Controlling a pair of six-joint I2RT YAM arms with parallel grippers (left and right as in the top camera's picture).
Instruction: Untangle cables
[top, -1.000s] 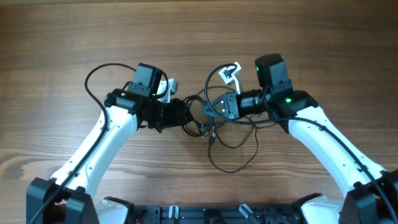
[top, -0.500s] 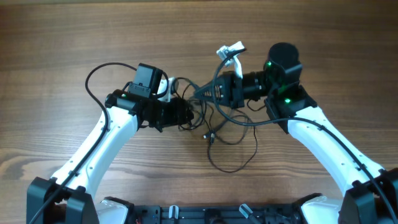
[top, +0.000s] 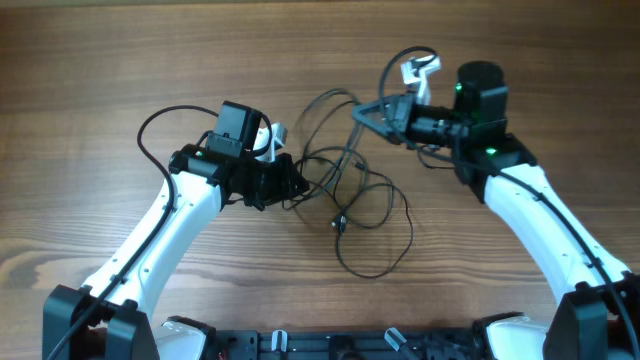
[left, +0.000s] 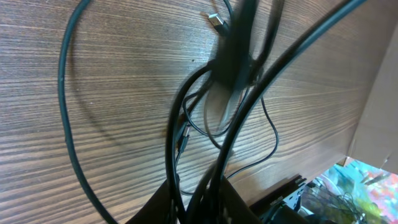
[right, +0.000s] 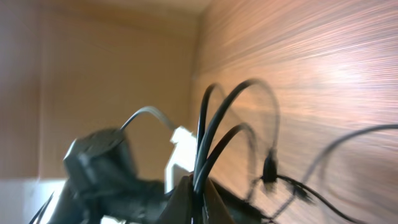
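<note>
The right gripper draws the raised pieces of cable away from the left gripper next, then lowers them toward the table (top: 408, 160) beside the tangle.
The cables (top: 350, 190) are thin black cords in a loose tangle of loops at the table's middle, with a small plug (top: 339, 224) hanging low. My left gripper (top: 297, 185) is shut on strands at the tangle's left side; they run up between its fingers in the left wrist view (left: 199, 193). My right gripper (top: 375, 111) is shut on strands at the upper right and holds them stretched away from the left gripper; they show between its fingers in the right wrist view (right: 198, 186).
The wooden table (top: 100, 60) runs all round the tangle. A thicker black arm cable (top: 150, 125) loops out beside the left arm. A dark rail (top: 330, 345) lies along the table's front edge.
My right gripper has moved up and to the right with its strands, pulling the tangle open into wider loops. Its white bracket moved with it. The left gripper has stayed put.
</note>
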